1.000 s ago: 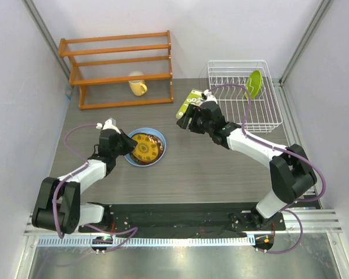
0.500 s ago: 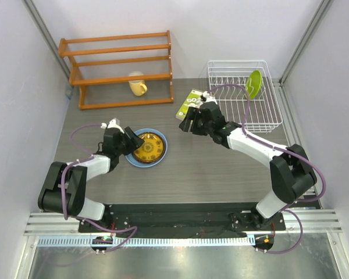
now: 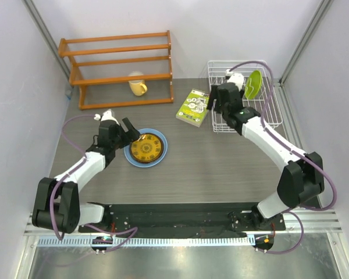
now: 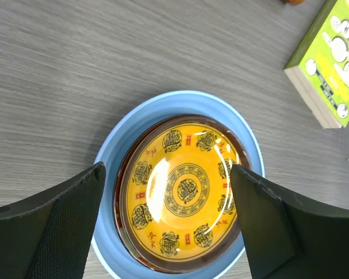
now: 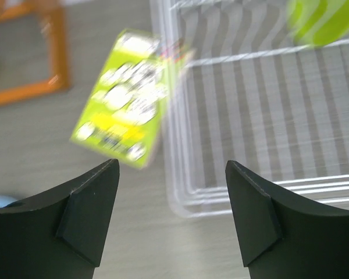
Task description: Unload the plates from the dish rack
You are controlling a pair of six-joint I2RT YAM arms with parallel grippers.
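Note:
The lime green plate is standing upright in the dish rack. My right gripper will next move outward and to the right in the top view, onto the lime green plate's rim (image 3: 256,82) (image 5: 330,21).
An amber patterned plate (image 4: 186,192) with a dark rim lies flat on a larger light blue plate (image 3: 130,156) on the table, left of centre. My left gripper (image 3: 130,132) hovers at the stack's left edge, open, and its fingers straddle the stack in the left wrist view with nothing held. A lime green plate (image 3: 253,84) stands upright in the white wire dish rack (image 3: 274,123) at the back right. My right gripper (image 3: 216,110) is open and empty over the dish rack's left rim (image 5: 175,174), with the lime green plate (image 5: 320,20) far ahead.
A green book (image 3: 193,107) lies on the table just left of the dish rack. An orange wooden shelf (image 3: 119,70) stands at the back left with a yellow mug (image 3: 138,85) under it. Walls close in on both sides.
My left gripper has opened, let the amber plate down onto the stack and drawn back slightly. My right arm has swung from above the book to the rack's left rim, jaws wider.

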